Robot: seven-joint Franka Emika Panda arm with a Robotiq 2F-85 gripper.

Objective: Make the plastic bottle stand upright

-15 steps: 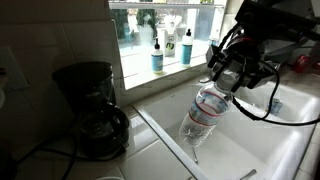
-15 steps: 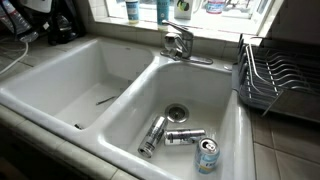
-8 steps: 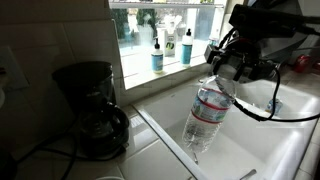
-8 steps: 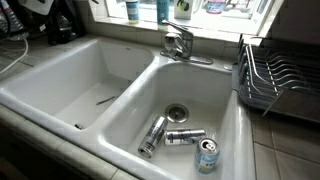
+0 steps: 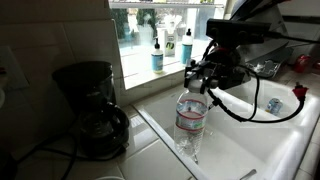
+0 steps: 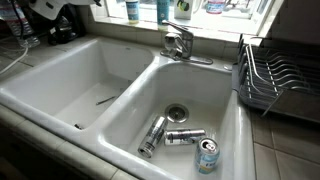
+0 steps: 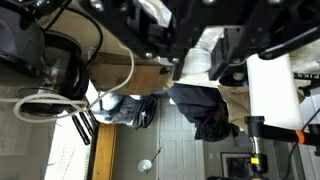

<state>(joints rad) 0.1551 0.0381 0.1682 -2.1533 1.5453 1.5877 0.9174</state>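
Note:
I need to carry the bottle past the sink rim next, then lower and release it: the clear tiled counter is below my gripper, toward the coffee maker.
The clear ribbed plastic bottle (image 5: 190, 118) with a pale label band stands almost upright in an exterior view, its base at the white ledge beside the sink basin. My gripper (image 5: 198, 80) comes from the right and is shut on the bottle's top, hiding the cap. In the wrist view the bottle's neck (image 7: 198, 58) sits between the dark fingers (image 7: 232, 45) of the gripper (image 7: 205, 52). The bottle shows at the top left corner of the exterior view over the double sink.
A black coffee maker (image 5: 90, 110) stands left of the bottle. Two teal soap bottles (image 5: 157, 55) are on the window sill. The double sink (image 6: 60, 95) holds three cans (image 6: 185, 136) near the drain, with a faucet (image 6: 178, 42) behind and a dish rack (image 6: 275, 80) beside it.
The gripper has moved left and turned, swinging the bottle from a clear tilt to nearly upright. The cans in the sink have not moved.

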